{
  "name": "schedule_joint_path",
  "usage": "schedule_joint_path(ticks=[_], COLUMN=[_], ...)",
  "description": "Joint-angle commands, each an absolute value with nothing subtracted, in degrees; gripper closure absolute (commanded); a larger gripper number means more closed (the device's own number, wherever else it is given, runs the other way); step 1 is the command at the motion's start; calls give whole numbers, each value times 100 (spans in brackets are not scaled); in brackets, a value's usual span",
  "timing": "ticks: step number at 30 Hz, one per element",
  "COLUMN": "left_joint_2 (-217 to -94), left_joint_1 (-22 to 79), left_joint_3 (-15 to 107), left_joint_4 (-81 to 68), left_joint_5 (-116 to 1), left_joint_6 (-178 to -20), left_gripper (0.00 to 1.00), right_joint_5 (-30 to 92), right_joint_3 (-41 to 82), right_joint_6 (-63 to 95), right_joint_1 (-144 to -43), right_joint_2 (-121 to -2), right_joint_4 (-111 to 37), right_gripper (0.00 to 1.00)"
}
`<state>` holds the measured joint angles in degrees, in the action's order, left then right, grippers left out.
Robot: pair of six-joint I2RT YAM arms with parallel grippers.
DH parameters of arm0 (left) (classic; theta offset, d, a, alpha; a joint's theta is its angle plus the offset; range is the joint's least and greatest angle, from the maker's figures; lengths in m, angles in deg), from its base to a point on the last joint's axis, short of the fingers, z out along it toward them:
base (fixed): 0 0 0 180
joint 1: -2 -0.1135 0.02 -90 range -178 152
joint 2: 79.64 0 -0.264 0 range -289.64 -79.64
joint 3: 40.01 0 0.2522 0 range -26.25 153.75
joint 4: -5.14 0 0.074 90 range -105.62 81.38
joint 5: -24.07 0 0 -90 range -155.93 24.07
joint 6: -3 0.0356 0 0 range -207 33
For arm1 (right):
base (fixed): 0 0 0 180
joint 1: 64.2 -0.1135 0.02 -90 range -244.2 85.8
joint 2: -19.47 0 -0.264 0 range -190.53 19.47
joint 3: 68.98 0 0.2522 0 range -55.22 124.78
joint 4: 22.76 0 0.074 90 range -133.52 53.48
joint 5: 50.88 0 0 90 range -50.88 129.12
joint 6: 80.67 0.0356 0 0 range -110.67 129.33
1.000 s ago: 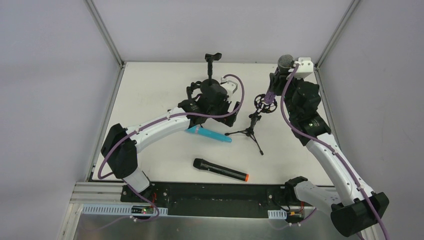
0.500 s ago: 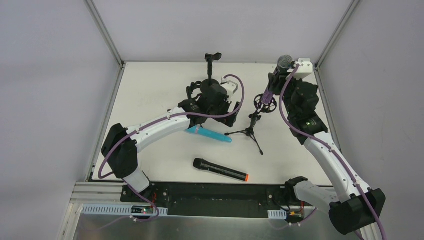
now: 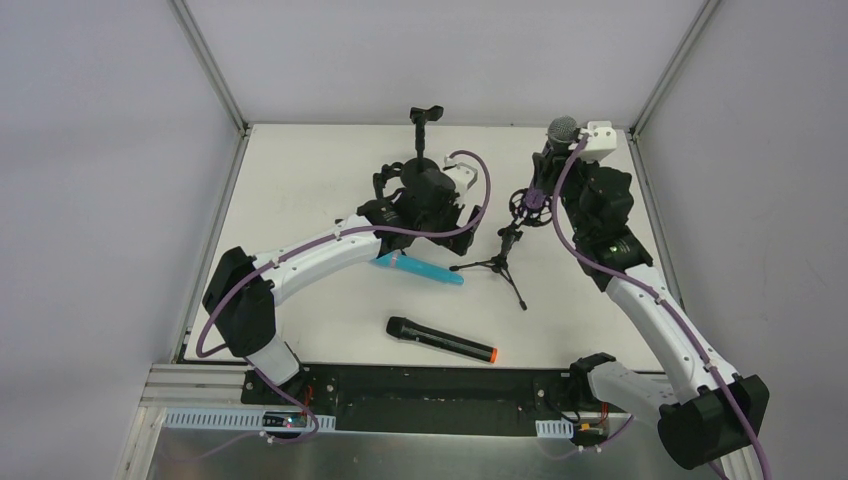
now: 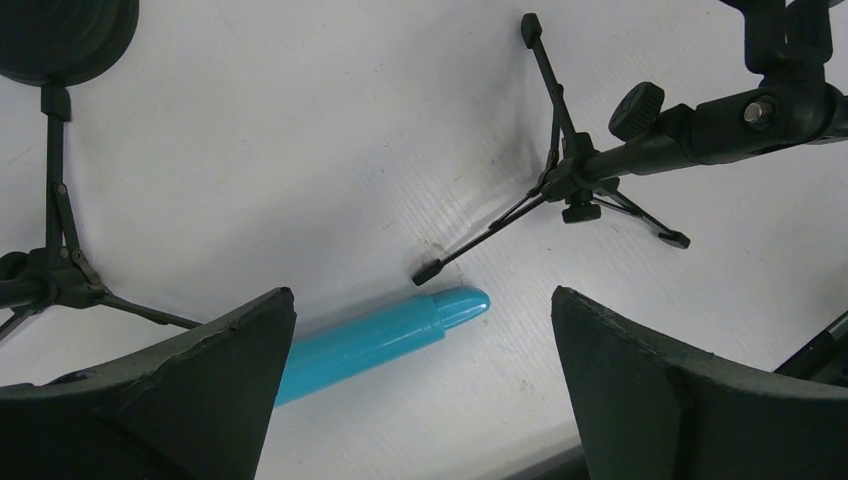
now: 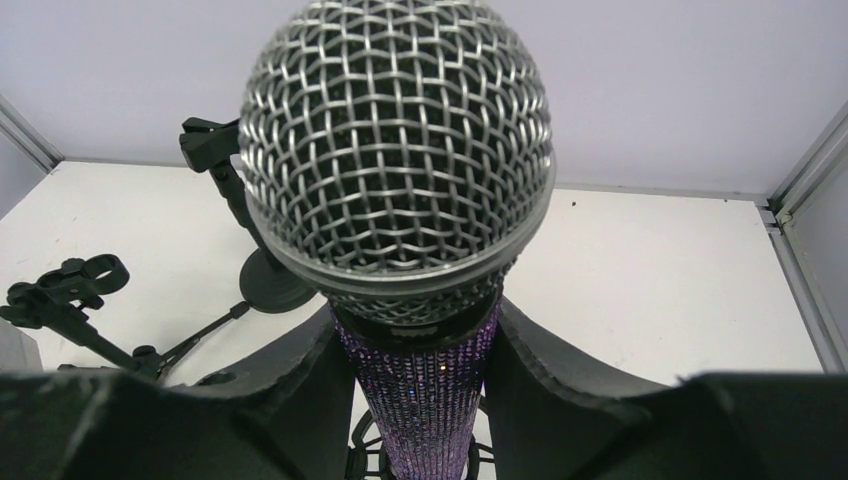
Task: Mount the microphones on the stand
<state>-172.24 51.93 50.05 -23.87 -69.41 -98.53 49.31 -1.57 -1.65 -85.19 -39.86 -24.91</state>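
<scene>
Next, my right gripper lowers and draws back toward the ring mount (image 3: 531,205) below it, then releases, because the microphone still stands high there.
My right gripper (image 3: 556,162) is shut on the glittery purple microphone (image 5: 420,375), held upright with its silver mesh head (image 3: 561,129) on top. Its lower end is just above the ring mount (image 3: 531,205) of a small black tripod stand (image 3: 500,262). My left gripper (image 3: 425,228) is open above the turquoise microphone (image 3: 425,268), which lies on the table and shows between the open fingers in the left wrist view (image 4: 375,338). The black microphone with an orange end ring (image 3: 441,339) lies near the front.
A black stand with a round base and a clip on top (image 3: 424,125) stands at the back, also in the right wrist view (image 5: 255,250). Another tripod stand (image 4: 55,270) is partly hidden under my left arm. Metal frame posts bound the white table (image 3: 300,190).
My right gripper has shifted slightly left with the purple microphone, bringing it over the ring mount. The left arm has not moved.
</scene>
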Motion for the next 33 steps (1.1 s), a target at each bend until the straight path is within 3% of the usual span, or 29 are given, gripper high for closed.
schedule_joint_path(ticks=[1, 33], left_joint_2=[-17213, -17317], left_joint_1=[5238, 5245], left_joint_3=[5116, 5128], left_joint_4=[-2234, -2236], left_joint_5=[-6910, -6892], left_joint_6=[-9775, -9746], left_gripper=[0, 0], right_joint_5=[4962, 4754], right_joint_3=[-173, -1261], right_joint_6=[-396, -153], right_joint_1=[-8491, -8511], right_joint_2=[-3869, -3444], right_joint_4=[-2129, -1490], right_gripper=[100, 100])
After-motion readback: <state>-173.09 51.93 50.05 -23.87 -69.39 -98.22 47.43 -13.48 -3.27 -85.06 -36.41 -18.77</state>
